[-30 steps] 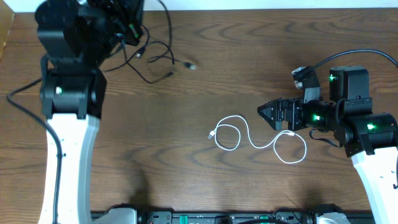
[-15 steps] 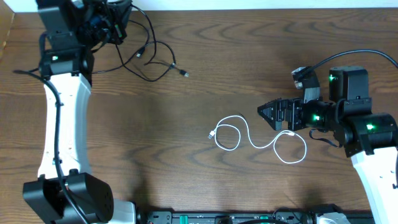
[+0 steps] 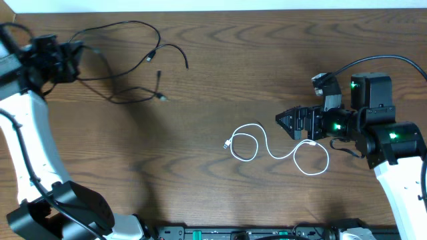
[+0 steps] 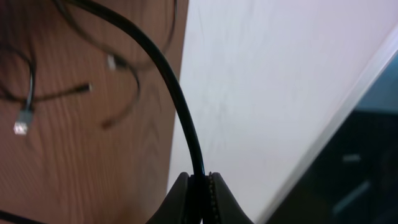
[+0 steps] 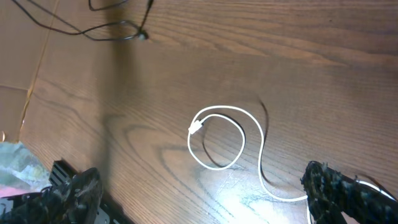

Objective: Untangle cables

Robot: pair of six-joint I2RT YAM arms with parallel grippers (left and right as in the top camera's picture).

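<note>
My left gripper pulls back, to the left in the overhead view, next. It then lets go low over bare wood, since the held cable crosses the other black one.
Two black cables (image 3: 133, 60) lie spread out on the far left of the wooden table, and their small plug ends (image 3: 162, 98) rest apart on the wood. My left gripper (image 3: 70, 52) is at the far left edge, shut on one black cable (image 4: 180, 106); the pinch shows in the left wrist view (image 4: 200, 185). The white cable (image 3: 265, 137) lies alone in loops at centre right and also shows in the right wrist view (image 5: 260, 149). My right gripper (image 3: 283, 122) hovers just right of it, open wide and empty (image 5: 199, 186).
The table's far edge borders a white surface (image 4: 280, 74). A black rail (image 3: 233, 233) runs along the front edge. A crumpled plastic bag (image 5: 15, 163) lies off the table's left side. The right arm's thick black cable (image 3: 380, 59) arcs behind it.
My left arm has swung from the top of the table to its far left edge, pulling one black cable leftward while the other stays in place. The right arm and white cable have not moved.
</note>
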